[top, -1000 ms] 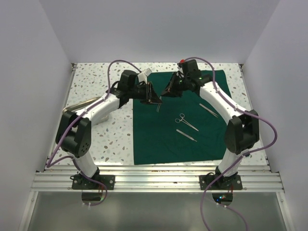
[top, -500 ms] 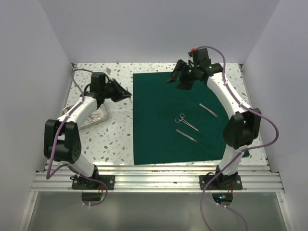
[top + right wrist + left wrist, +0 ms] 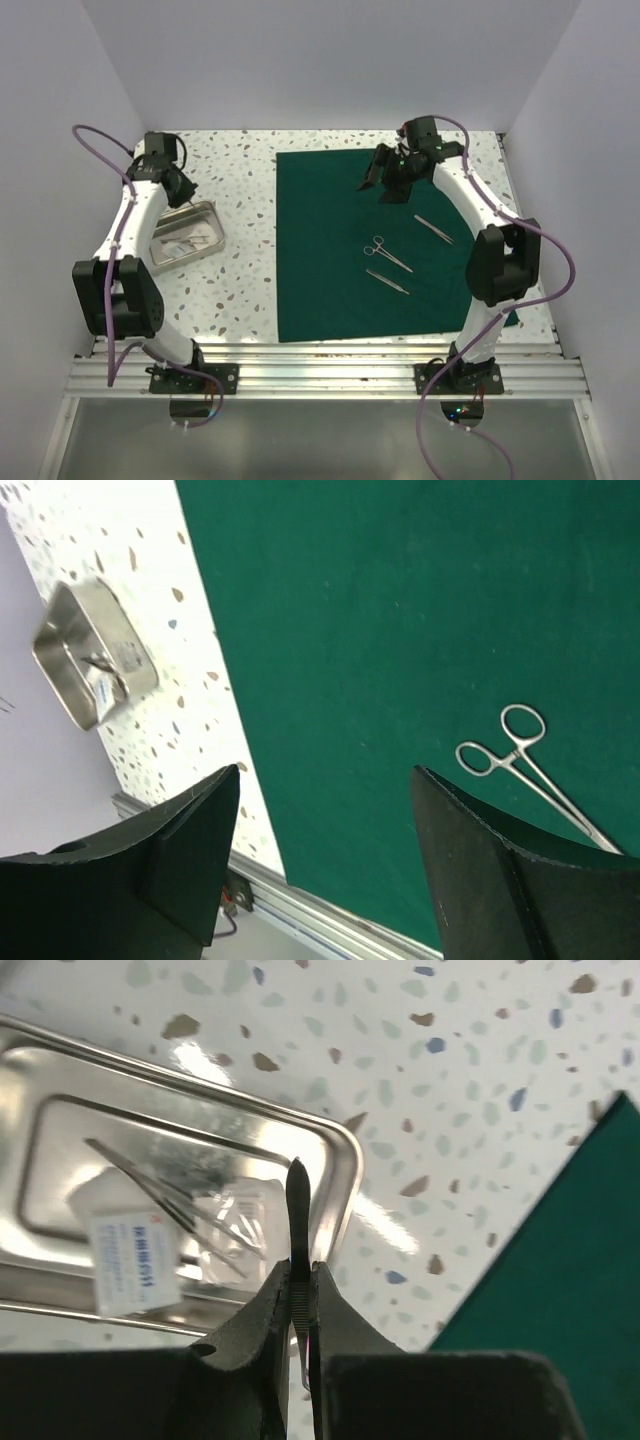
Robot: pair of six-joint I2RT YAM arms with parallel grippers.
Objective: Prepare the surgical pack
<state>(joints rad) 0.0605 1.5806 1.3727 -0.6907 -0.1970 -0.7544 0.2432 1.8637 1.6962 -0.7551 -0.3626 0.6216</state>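
I next need to turn my left gripper and lower the thin steel instrument back over the tray's contents to release it.
The surgical pack (image 3: 340, 280), a large dark green drape, lies spread flat on the speckled table; it also covers most of the right wrist view (image 3: 380, 620), with the tray and table at the left. On it lie a ringed clamp (image 3: 386, 253) (image 3: 515, 755) and two slim steel instruments (image 3: 433, 229) (image 3: 387, 282). My right gripper (image 3: 370, 183) (image 3: 325, 772) hovers open above the drape's far part with nothing between its fingers. At the far left, my left gripper (image 3: 187, 196) (image 3: 300, 1265) hangs over the steel tray (image 3: 212, 208) (image 3: 345, 1165), shut on a thin steel instrument (image 3: 297, 1210) that sticks out past its fingertips.
The tray holds a white gauze packet (image 3: 130, 1260) and a thin instrument (image 3: 165, 1190). White walls close in the table on the left, right and back. An aluminium rail (image 3: 320, 370) runs along the near edge. A corner of the drape (image 3: 570, 1290) shows beside the tray.
One second ago both grippers met over the drape's far left part. The right gripper has opened and drawn back. The left arm has swung left to above the tray, still shut.
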